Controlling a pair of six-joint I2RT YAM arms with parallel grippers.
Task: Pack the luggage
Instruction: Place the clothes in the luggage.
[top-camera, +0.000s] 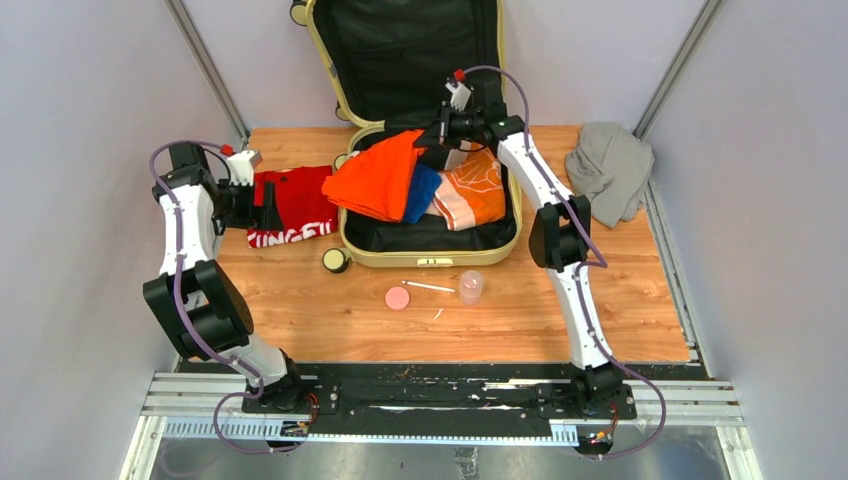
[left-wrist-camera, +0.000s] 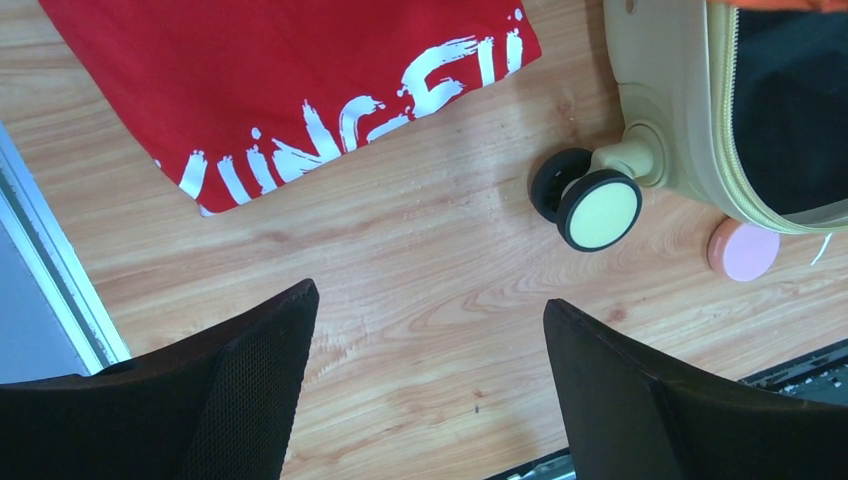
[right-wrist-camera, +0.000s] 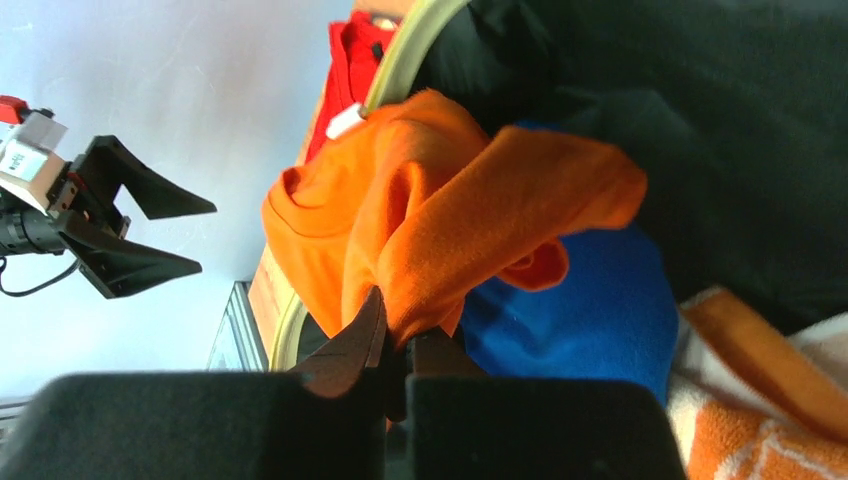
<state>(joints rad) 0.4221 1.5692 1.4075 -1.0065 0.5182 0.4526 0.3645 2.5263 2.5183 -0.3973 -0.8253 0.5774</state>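
The orange garment hangs over the luggage's rim. My right gripper should next move down and to the right in the top view, onto the orange-and-white cloth (top-camera: 470, 195) below it.
The pale yellow luggage (top-camera: 432, 257) lies open at the table's back centre, its black-lined lid (top-camera: 410, 50) upright. An orange garment (top-camera: 378, 178) hangs over its left rim, above a blue cloth (top-camera: 422, 192) and an orange-and-white cloth (top-camera: 470, 195) inside. My right gripper (top-camera: 432, 140) is shut on a fold of the orange garment (right-wrist-camera: 440, 240), lifting it over the case. A red garment with white lettering (top-camera: 292, 205) lies flat left of the case. My left gripper (top-camera: 268, 205) hovers open above the wood (left-wrist-camera: 430, 330), near the red garment (left-wrist-camera: 290, 90) and a suitcase wheel (left-wrist-camera: 598, 208).
A grey cloth (top-camera: 610, 170) is heaped at the back right. In front of the case lie a pink round lid (top-camera: 397, 297), a thin white stick (top-camera: 430, 287) and a small clear cup (top-camera: 470, 286). Grey walls close both sides.
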